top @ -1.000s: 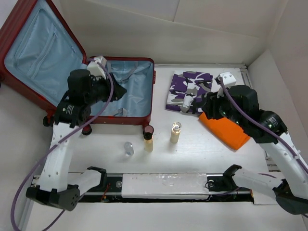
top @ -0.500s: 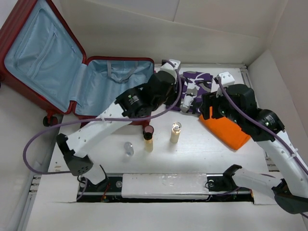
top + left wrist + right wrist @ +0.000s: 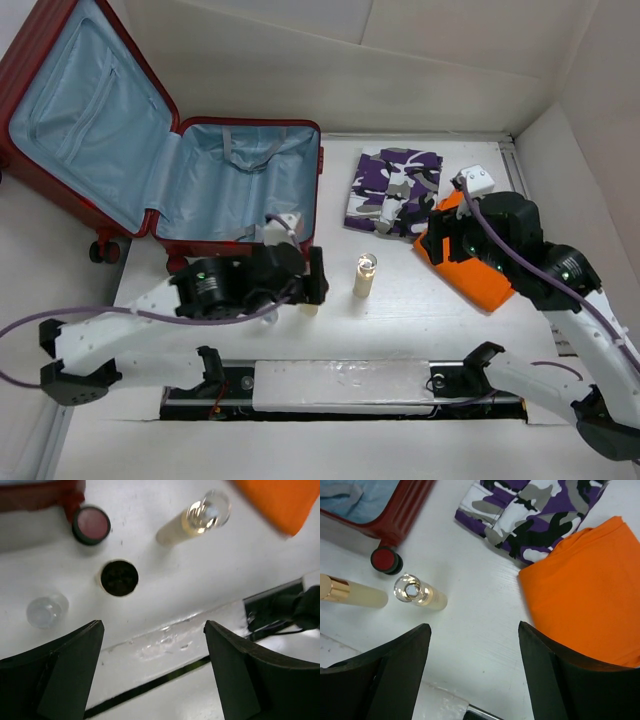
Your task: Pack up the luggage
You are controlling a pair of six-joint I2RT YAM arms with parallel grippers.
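Observation:
I should lower my left gripper next, keeping it open, until its fingers are on both sides of the frosted bottle's gold cap, because the bottle stands upright below it.
The dark red luggage lies open at the back left, its light blue lining bare. My left gripper is open and empty, low above the bottles. The left wrist view shows its open gripper near a dark-capped bottle, a clear-topped bottle and a small clear bottle. My right gripper is open and empty above the left edge of a folded orange cloth. In the right wrist view the gripper hangs over bare table beside the cloth.
A folded purple camouflage garment lies behind the orange cloth and also shows in the right wrist view. A suitcase wheel stands near the clear-topped bottle and a gold-capped bottle. A white wall rises on the right.
My left arm left the suitcase, swung right to the camouflage garment, then pulled back low over the bottles at the front. My right gripper shifted slightly right.

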